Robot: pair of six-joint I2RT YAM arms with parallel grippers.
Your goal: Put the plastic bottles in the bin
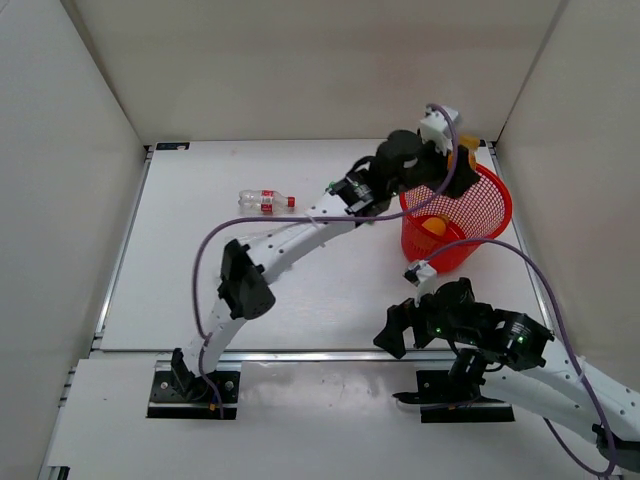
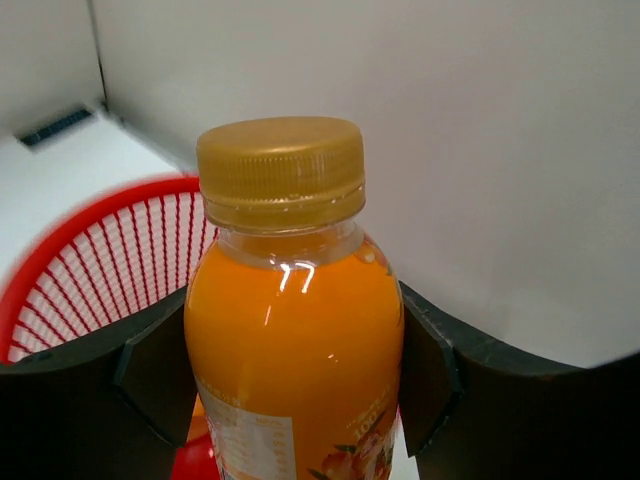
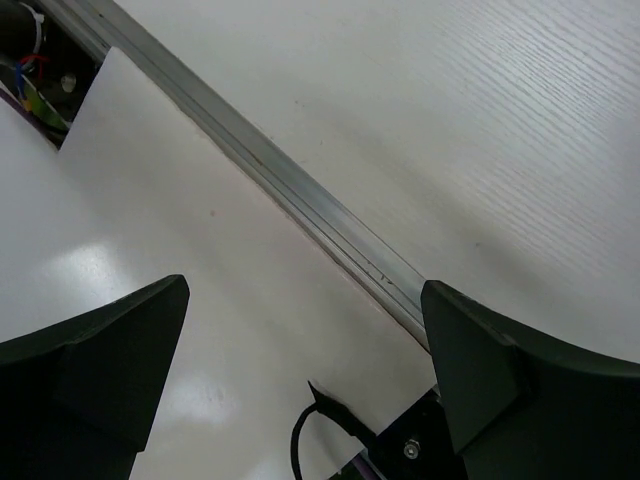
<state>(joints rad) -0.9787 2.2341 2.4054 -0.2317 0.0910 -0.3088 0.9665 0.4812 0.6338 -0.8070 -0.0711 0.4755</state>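
Next I will reach my right gripper outward and to its left in the top view and lower open fingers over the green bottle's end (image 1: pixel 332 185), which lies there.
My left gripper (image 1: pixel 458 168) is shut on an orange bottle (image 1: pixel 466 158) and holds it above the far rim of the red mesh bin (image 1: pixel 485 230). In the left wrist view the orange bottle (image 2: pixel 295 330), with its gold cap, stands upright between my black fingers (image 2: pixel 425 370); the bin (image 2: pixel 90 260) lies below and to the left. Another orange bottle (image 1: pixel 437 226) lies inside the bin. A clear bottle with a red label and cap (image 1: pixel 265 201) lies on its side on the table, left of the bin. My right gripper (image 1: pixel 395 332) is open and empty near the table's front edge.
White walls enclose the table on three sides; the bin stands close to the right wall. A metal rail (image 3: pixel 300 200) runs along the table's front edge under my right gripper (image 3: pixel 300 370). A black cable (image 3: pixel 320 430) lies by the right arm's base.
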